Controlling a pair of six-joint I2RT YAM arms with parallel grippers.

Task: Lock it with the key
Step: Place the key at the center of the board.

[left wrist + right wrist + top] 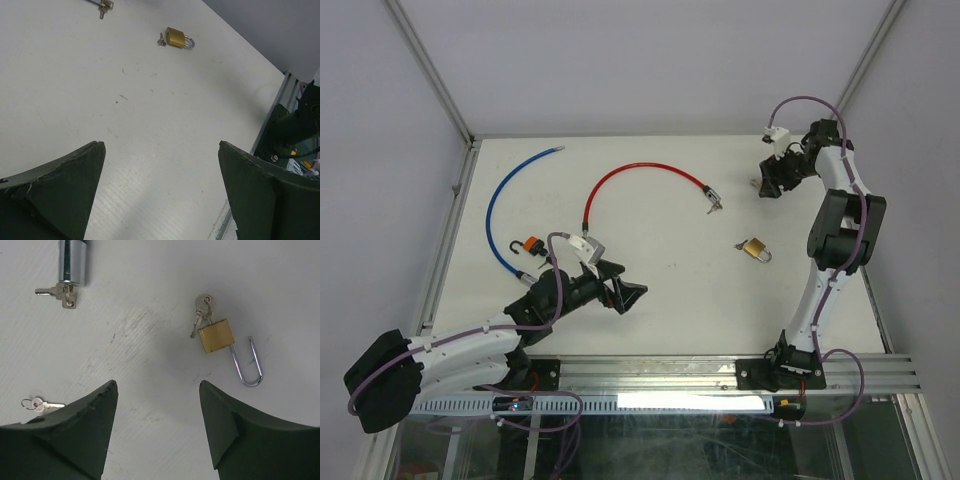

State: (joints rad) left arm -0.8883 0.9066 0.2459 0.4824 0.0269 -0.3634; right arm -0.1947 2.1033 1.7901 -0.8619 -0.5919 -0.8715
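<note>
My right gripper should next lower its open fingers toward the right in the wrist view, around the open padlock's brass body (216, 336), because the padlock's body is below it that way.
A brass padlock (754, 250) lies on the white table (660, 290), right of centre. In the right wrist view the padlock (216, 336) has its shackle (247, 365) open, with a bunch of keys (202, 310) in its keyhole. A second padlock, its shackle shut, shows far off in the left wrist view (176, 37). My right gripper (763, 185) is open and empty above the table's far right, with the padlock just beyond its fingertips (157, 383). My left gripper (625, 285) is open and empty near the front, over bare table (161, 145).
A red cable lock (640, 172) ends in a silver cylinder (72, 260) with a key (57, 292) in it. A loose key (42, 404) lies by my right gripper's left finger. A blue cable (505, 200) and a small orange padlock (532, 245) lie at the left.
</note>
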